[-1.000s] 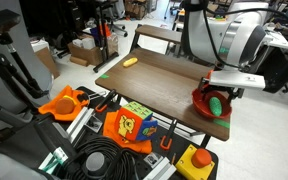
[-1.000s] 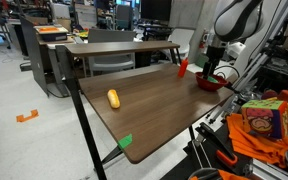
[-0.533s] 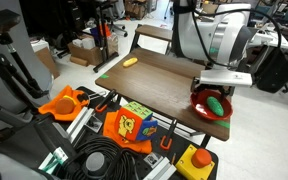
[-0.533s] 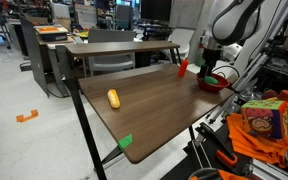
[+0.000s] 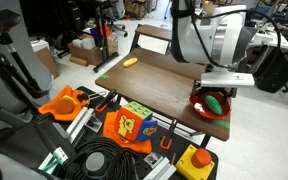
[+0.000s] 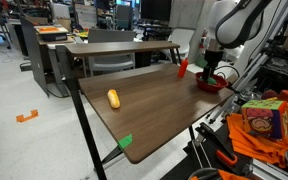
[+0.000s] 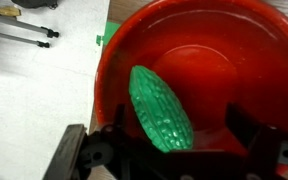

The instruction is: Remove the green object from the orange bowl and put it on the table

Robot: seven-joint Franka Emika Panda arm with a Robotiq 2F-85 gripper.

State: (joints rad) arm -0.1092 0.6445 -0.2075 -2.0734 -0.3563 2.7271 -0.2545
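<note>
The green object lies between my open fingers. Next, my gripper stays low over the orange bowl and draws its fingers together across the object's middle (image 5: 214,103) (image 7: 162,110).
The orange bowl (image 5: 200,100) stands at a corner of the dark brown table (image 5: 154,80); it also shows in an exterior view (image 6: 211,84) and fills the wrist view (image 7: 184,12). The green object (image 7: 156,100) lies on the bowl's floor and is also seen in an exterior view (image 5: 216,102). My gripper (image 7: 179,138) is open, low over the bowl, with one finger on each side of the green object. It is closer to the left finger. The gripper also shows in both exterior views (image 5: 222,88) (image 6: 213,72).
A small yellow oblong object (image 6: 113,98) lies mid-table, far from the bowl (image 5: 130,62). A small upright red-orange piece (image 6: 183,67) stands beside the bowl. Orange parts, cables, a toy box (image 5: 134,122) and a yellow box with a red button (image 5: 198,160) lie below the table's edge.
The arm has shifted a little sideways and the gripper has come lower over the bowl. The green object lies where it was.
</note>
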